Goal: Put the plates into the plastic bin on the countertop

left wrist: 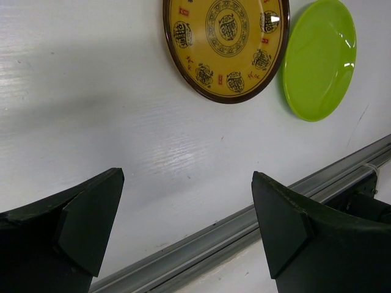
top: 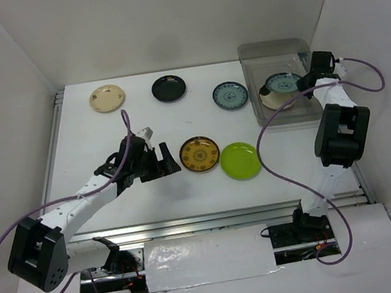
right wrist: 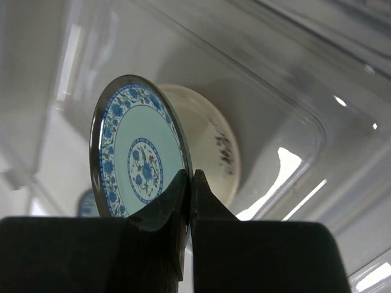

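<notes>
The left gripper moves down and to the right in the top view onto the amber plate's rim (top: pixel 181 154) (left wrist: pixel 170 46) opposite the green plate next, because that rim lies clear.
My right gripper (top: pixel 295 89) is shut on the rim of a blue-patterned plate (right wrist: pixel 137 155), holding it on edge inside the clear plastic bin (top: pixel 251 66). A cream plate with dark marks (right wrist: pixel 214 137) lies in the bin behind it. My left gripper (top: pixel 163 167) hangs open and empty over the white countertop (top: pixel 92 139), just left of the amber-brown patterned plate (top: pixel 199 154). The lime green plate (top: pixel 240 160) touches the amber one's right side. A cream plate (top: pixel 107 98), a black plate (top: pixel 168 87) and another blue-patterned plate (top: pixel 230 96) lie along the back.
In the left wrist view the amber plate (left wrist: pixel 226 43) and green plate (left wrist: pixel 317 61) lie beyond the open fingers (left wrist: pixel 91 226), with the metal rail edge (left wrist: pixel 244 226) below. White walls enclose the countertop. Purple cables loop beside both arms.
</notes>
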Robot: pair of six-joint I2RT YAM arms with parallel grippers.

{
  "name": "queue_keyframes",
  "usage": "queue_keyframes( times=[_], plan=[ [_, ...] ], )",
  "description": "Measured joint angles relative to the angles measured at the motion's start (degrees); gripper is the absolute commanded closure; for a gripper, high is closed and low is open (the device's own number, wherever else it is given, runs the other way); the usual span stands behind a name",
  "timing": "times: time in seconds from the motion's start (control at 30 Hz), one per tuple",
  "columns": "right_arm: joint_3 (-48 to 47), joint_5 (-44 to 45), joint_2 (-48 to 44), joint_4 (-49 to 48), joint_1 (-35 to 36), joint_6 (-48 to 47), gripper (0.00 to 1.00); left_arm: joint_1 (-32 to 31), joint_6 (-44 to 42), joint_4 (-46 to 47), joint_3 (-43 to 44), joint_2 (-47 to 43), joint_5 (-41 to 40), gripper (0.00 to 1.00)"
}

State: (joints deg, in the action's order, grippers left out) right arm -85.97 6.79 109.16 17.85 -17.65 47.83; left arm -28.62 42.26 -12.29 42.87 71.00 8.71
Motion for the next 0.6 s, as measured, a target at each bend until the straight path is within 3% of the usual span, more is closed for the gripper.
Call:
queue_keyframes(
  times=[0.13, 0.2, 0.23, 0.27, 0.33, 0.4, 0.6],
  plan=[
    [0.02, -0.15, 1.88, 1.86, 0.26, -0.79, 0.99, -0.02, -0.33, -0.04, 0.94, 1.27, -0.02, 0.01],
    [0.02, -0.28, 1.9, 1.86, 0.37, -1.01, 0.9, -0.04, -0.33, 0.0, 1.46, 2.21, 0.0, 0.01],
    [0.02, -0.46, 1.9, 1.64, 0.39, -1.01, 0.58, -0.04, -0.33, 0.22, 1.64, 2.73, 0.04, 0.01],
    [0.02, -0.63, 1.9, 1.42, 0.39, -0.83, 0.36, -0.04, -0.33, 0.42, 1.79, 3.23, 0.04, 0.01],
    [0.07, -1.14, 1.9, 1.22, 0.39, -1.2, 0.09, -0.04, -0.33, 0.72, 2.03, 4.37, 0.04, 0.01],
    [0.09, -1.55, 1.88, 0.96, 0.5, -1.44, 0.0, -0.09, -0.31, 0.81, 2.19, 5.38, 0.02, 0.01],
    [5.27, -2.08, -3.63, 1.2, 1.51, -1.9, 0.0, -0.11, 0.28, 2.84, 2.58, 8.68, -1.42, 0.01]
  ],
)
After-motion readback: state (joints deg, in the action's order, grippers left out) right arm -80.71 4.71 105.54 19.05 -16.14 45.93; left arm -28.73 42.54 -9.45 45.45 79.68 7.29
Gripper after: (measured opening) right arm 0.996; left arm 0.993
